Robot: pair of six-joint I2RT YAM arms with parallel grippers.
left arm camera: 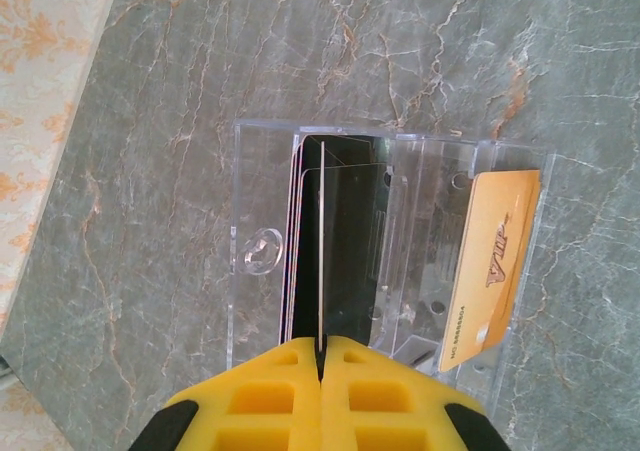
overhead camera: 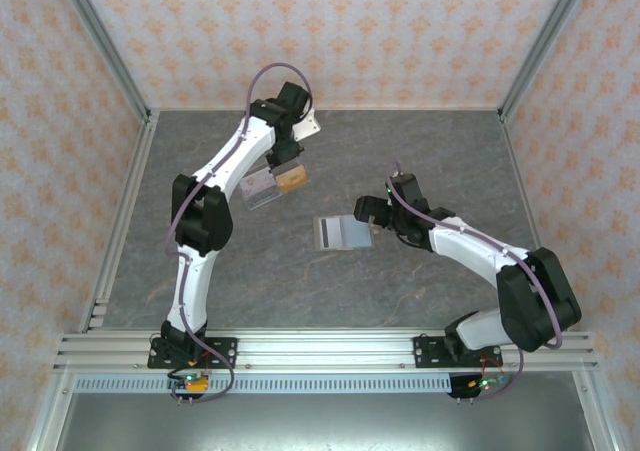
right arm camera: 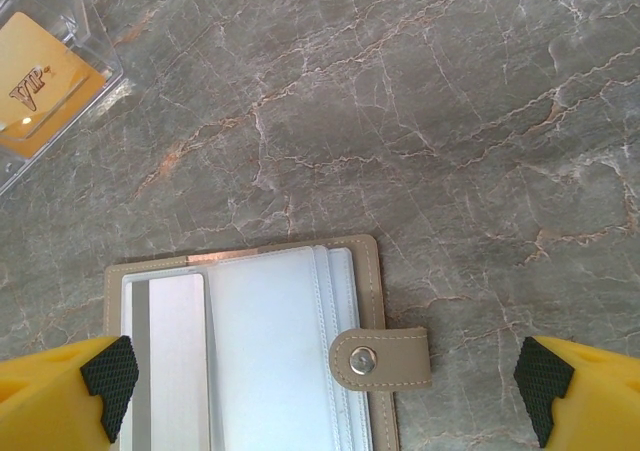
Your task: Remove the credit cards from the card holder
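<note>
The thin card hangs edge-on right above the dark cards, so my left gripper will move down to their slot in the clear tray (left arm camera: 255,171) and release the card.
The card holder (right arm camera: 270,341) lies open on the grey table, tan outside with pale clear sleeves and a snap tab (right arm camera: 381,358). One striped card (right arm camera: 170,361) sits in its left sleeve. My right gripper (right arm camera: 325,386) hangs open right above the holder (overhead camera: 343,232), one finger on each side. My left gripper (left arm camera: 322,346) is shut on a thin credit card (left arm camera: 322,241), seen edge-on. It holds the card above a clear plastic tray (left arm camera: 255,171). Inside the tray are dark cards (left arm camera: 350,231) and a gold VIP card (left arm camera: 490,261).
The clear tray (overhead camera: 262,193) sits at the back left of the table under my left gripper (overhead camera: 272,171); its corner with the gold card (right arm camera: 40,81) shows in the right wrist view. Patterned walls and metal rails (overhead camera: 120,221) enclose the table.
</note>
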